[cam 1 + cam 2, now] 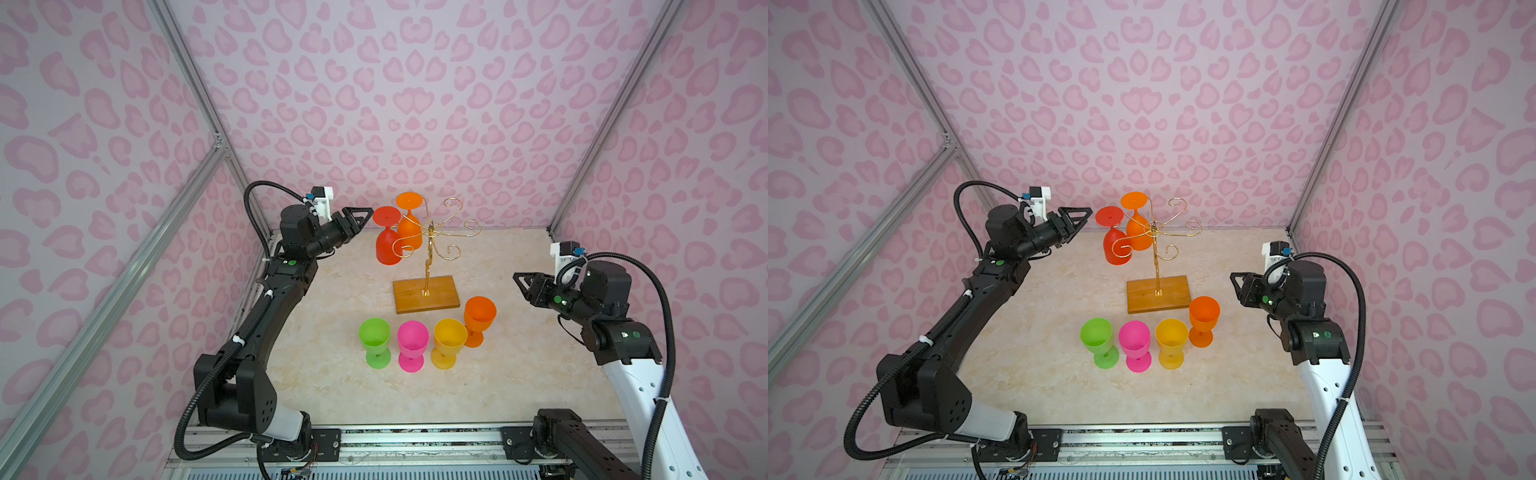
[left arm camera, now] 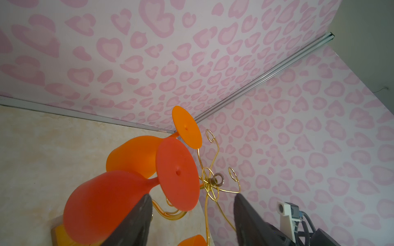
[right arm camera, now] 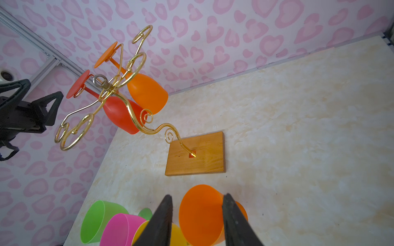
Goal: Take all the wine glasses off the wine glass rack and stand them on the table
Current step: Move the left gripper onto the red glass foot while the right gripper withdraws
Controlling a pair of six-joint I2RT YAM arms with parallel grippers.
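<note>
The rim of the red glass's foot is level with my left gripper, just beyond its open fingers, so the gripper will next slide them toward the rack (image 1: 428,266), one on each side of the glass's foot.
The wine glass rack (image 1: 428,266) (image 1: 1158,270) is a gold wire stand on a brown wooden base (image 3: 198,155) at mid-table. Two glasses hang upside down from its left arms: a red wine glass (image 1: 388,247) (image 1: 1116,249) (image 2: 102,204) and an orange one (image 1: 409,232) (image 2: 134,155) behind it. My left gripper (image 1: 365,218) (image 1: 1084,218) (image 2: 191,194) is open, level with the red glass's foot, its tips just left of the foot and gripping nothing. My right gripper (image 1: 518,280) (image 1: 1235,279) (image 3: 197,196) is open and hangs right of the base, holding nothing.
Several glasses stand upright in a row in front of the base: green (image 1: 375,340), pink (image 1: 412,345), yellow (image 1: 449,343) and orange (image 1: 480,318) (image 3: 202,215). The orange one is nearest my right gripper. Pink patterned walls close the back and both sides.
</note>
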